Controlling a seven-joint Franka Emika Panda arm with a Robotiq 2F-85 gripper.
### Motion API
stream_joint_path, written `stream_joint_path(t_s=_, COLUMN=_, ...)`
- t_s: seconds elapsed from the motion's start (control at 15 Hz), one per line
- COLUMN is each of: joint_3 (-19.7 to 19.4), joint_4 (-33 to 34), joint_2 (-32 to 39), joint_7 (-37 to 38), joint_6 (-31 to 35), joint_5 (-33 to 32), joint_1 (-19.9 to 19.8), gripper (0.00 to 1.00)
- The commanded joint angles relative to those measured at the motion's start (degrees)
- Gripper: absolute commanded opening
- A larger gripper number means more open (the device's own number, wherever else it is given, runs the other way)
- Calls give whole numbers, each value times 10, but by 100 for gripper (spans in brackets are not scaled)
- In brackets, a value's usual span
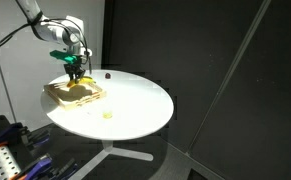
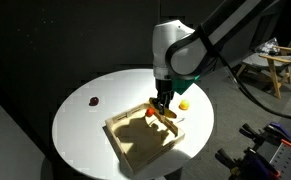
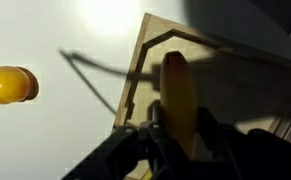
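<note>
The robot needs to lower its gripper toward the tray's bottom inside the tray's corner [image 2: 161, 129] and let go of the long yellow-orange piece there, since the piece already hangs over the wooden tray [image 2: 135, 143].
My gripper [image 1: 75, 72] [image 2: 162, 103] hangs over a shallow wooden tray [image 1: 61, 94] [image 2: 135, 143] on the round white table [image 1: 135, 100] [image 2: 85, 125]. In the wrist view the jaws [image 3: 177, 128] are shut on a long yellow-orange piece, like a banana [image 3: 178, 90], held over the tray's corner [image 3: 150, 50]. A small yellow object [image 1: 107, 113] [image 2: 184, 105] [image 3: 7, 85] lies on the table beside the tray.
A small dark object [image 1: 107, 73] [image 2: 93, 100] lies on the table away from the tray. Dark wall panels surround the table. Shelving with tools [image 1: 5, 150] stands by the table; a wooden chair [image 2: 280, 62] stands farther off.
</note>
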Motion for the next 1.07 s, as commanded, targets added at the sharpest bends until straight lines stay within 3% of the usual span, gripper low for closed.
stream_joint_path(t_s=0.0, joint_3=-7, joint_4=42, joint_2=30, joint_7=9, joint_6=-16, joint_5=-2, joint_1=13, gripper=13)
stream_joint_path(t_s=1.0, joint_3=-6, joint_4=57, joint_2=73, joint_7=-2, joint_6=-8, joint_5=5, joint_1=32, gripper=13)
